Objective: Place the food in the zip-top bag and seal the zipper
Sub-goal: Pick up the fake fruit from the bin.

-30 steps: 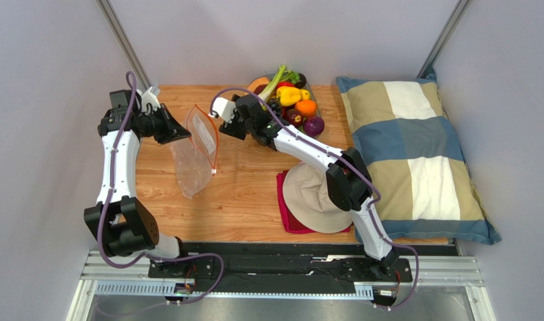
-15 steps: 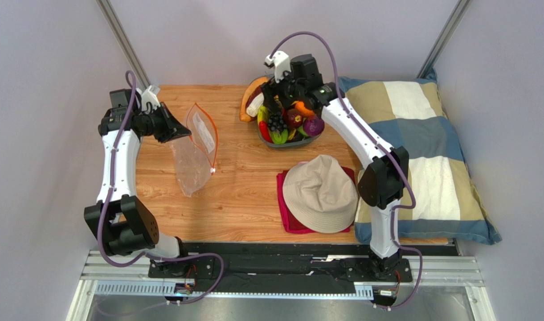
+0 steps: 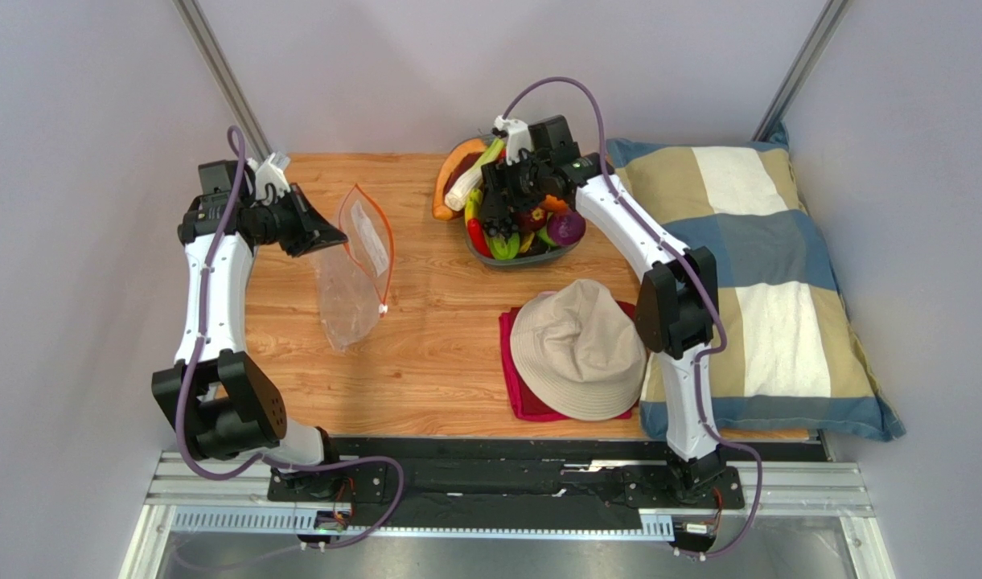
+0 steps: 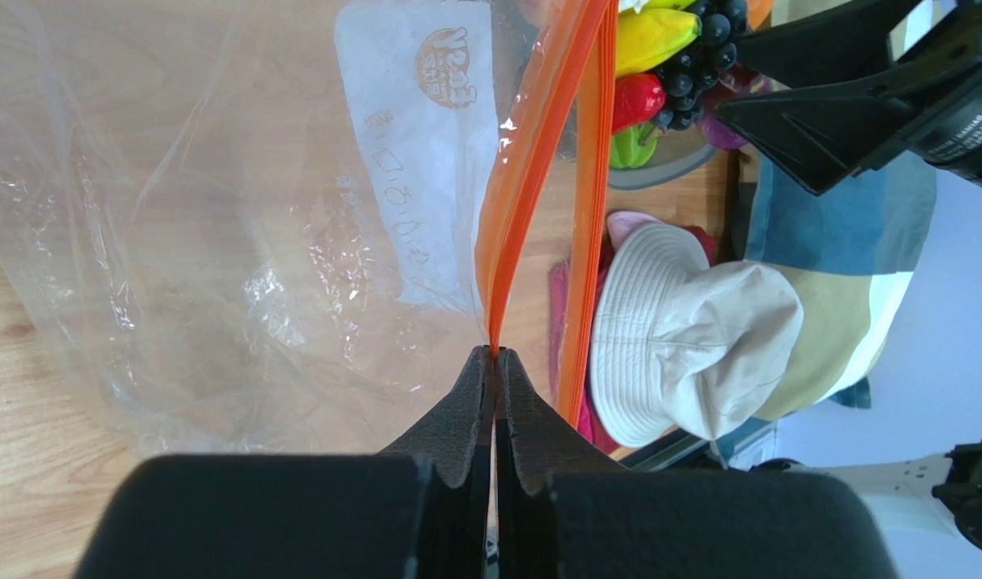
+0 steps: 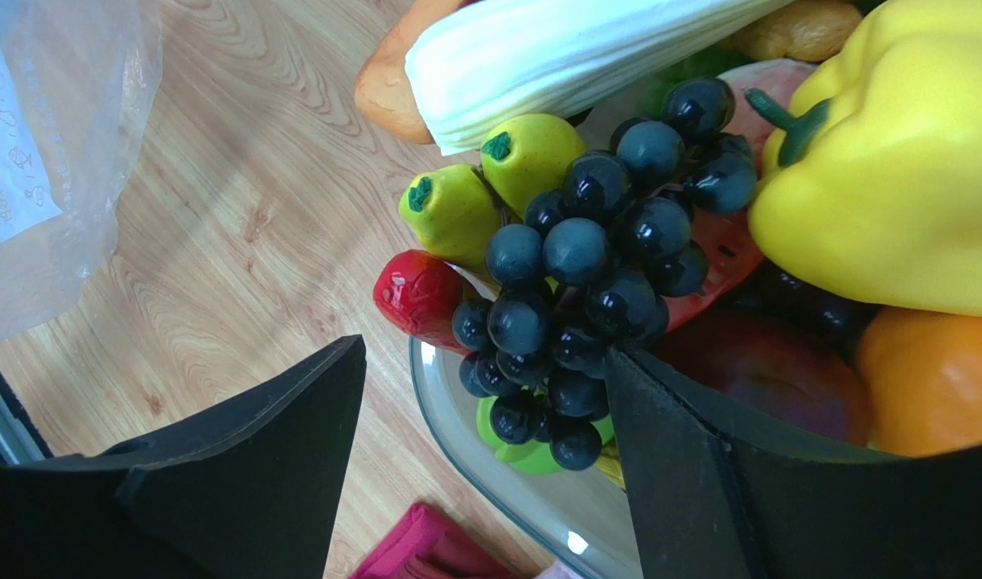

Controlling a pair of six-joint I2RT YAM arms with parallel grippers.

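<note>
The right gripper eases down and to the right in the wrist view over the grapes' near half next, since they lie below its fingers toward that side.
The clear zip-top bag [image 3: 351, 272] hangs above the wooden table at the left, its orange zipper [image 3: 390, 247] gaping open. My left gripper [image 3: 330, 238] is shut on the bag's mouth edge; in the left wrist view the pads [image 4: 469, 404] pinch the orange strip [image 4: 534, 169]. The food [image 3: 522, 217] is piled in a grey bowl at the back. My right gripper [image 3: 498, 217] is open and hangs over the bowl. In the right wrist view its fingers [image 5: 671, 446] straddle the dark grapes [image 5: 586, 272], beside a yellow pepper [image 5: 900, 193] and small yellow-green bananas [image 5: 483, 181].
A beige hat [image 3: 578, 348] lies on a red cloth [image 3: 515, 374] at the front right. A checked pillow [image 3: 749, 272] fills the right side. The grey bowl's rim [image 5: 483, 440] sits between my right fingers. An orange carrot-like piece [image 3: 450, 181] lies left of the bowl.
My right arm swung from beside the bag back to the bowl, then lowered over the grapes. The left gripper and bag have stayed put.
</note>
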